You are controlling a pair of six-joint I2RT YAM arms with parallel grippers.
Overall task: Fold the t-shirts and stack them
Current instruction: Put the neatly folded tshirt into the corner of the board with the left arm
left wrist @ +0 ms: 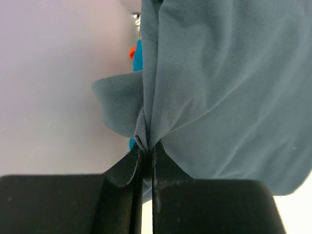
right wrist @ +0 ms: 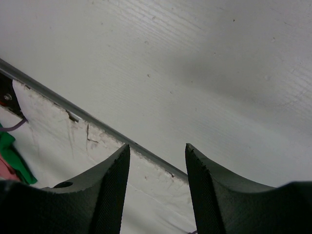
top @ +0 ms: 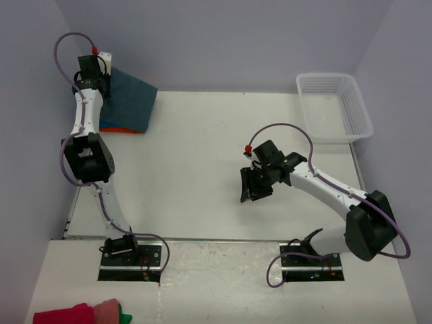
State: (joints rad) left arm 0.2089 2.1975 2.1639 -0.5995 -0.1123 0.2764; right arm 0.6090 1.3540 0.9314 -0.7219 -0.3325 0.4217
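The slate-blue t-shirt is still lifted above the orange t-shirt. My left gripper will next bring the bunched fold of the slate-blue t-shirt down onto the orange t-shirt beside the grey wall.
At the table's far left corner, the slate-blue t-shirt [top: 133,96] is lifted into a draped heap. My left gripper [top: 92,69] is shut on a bunched fold of it. In the left wrist view the cloth [left wrist: 219,87] hangs from the pinched fingertips of that gripper [left wrist: 146,147]. Under the heap lies the orange t-shirt [top: 125,129], only its edge showing. A strip of the turquoise t-shirt [left wrist: 138,56] and a spot of orange [left wrist: 131,51] show behind the lifted cloth. My right gripper [top: 255,185] hovers open over the bare table [top: 196,169], holding nothing [right wrist: 157,148].
A white mesh basket [top: 358,104] stands at the far right corner. Red, pink and green cloth [top: 81,314] lies on the near ledge below the left base, and its green edge [right wrist: 12,158] shows in the right wrist view. Grey walls enclose the table.
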